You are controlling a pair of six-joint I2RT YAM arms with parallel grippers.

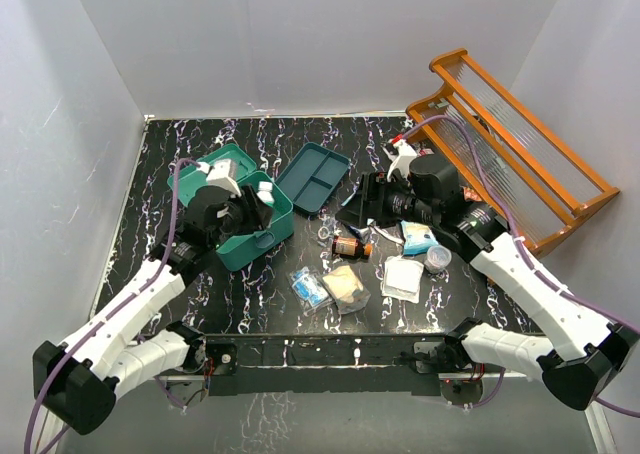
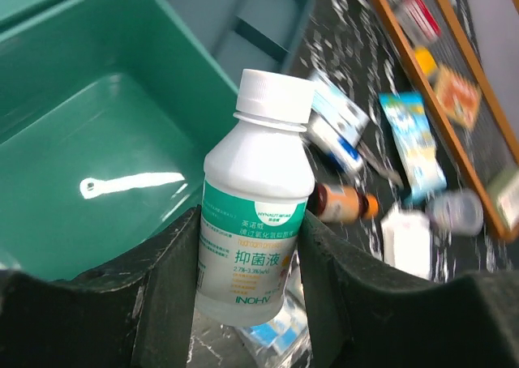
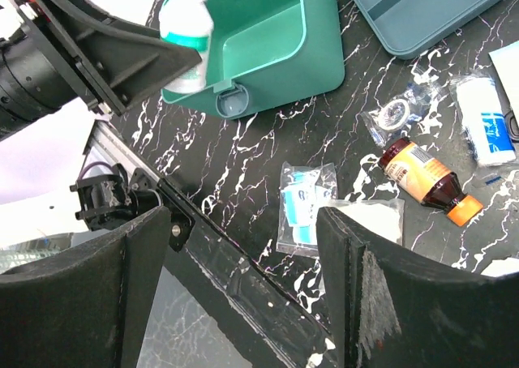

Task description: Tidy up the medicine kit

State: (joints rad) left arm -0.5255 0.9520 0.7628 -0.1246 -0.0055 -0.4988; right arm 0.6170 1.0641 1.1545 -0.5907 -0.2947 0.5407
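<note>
I will next use my left gripper to put the white bottle (image 2: 255,222) down into the empty kit, beside the side of the kit that is nearest the tray.
The medicine kit (image 1: 262,236) is a teal box standing open at the left of the table, its lid laid back; its inside (image 2: 97,141) looks bare, and it also shows in the right wrist view (image 3: 276,36). My left gripper (image 1: 252,202) (image 2: 247,246) is shut on a white bottle (image 2: 255,222) with a green label and white cap, held upright over the kit's rim (image 1: 266,192) (image 3: 186,36). My right gripper (image 1: 357,210) (image 3: 243,287) is open and empty, above the table's middle, apart from the kit.
A dark-teal divided tray (image 1: 312,177) lies to the right of the kit. An orange wooden rack (image 1: 520,149) stands at the back right. A brown bottle (image 1: 350,246), blue sachets (image 1: 310,287), a tan packet (image 1: 346,287), a white pad (image 1: 403,277) and a blue pack (image 1: 418,237) lie mid-table.
</note>
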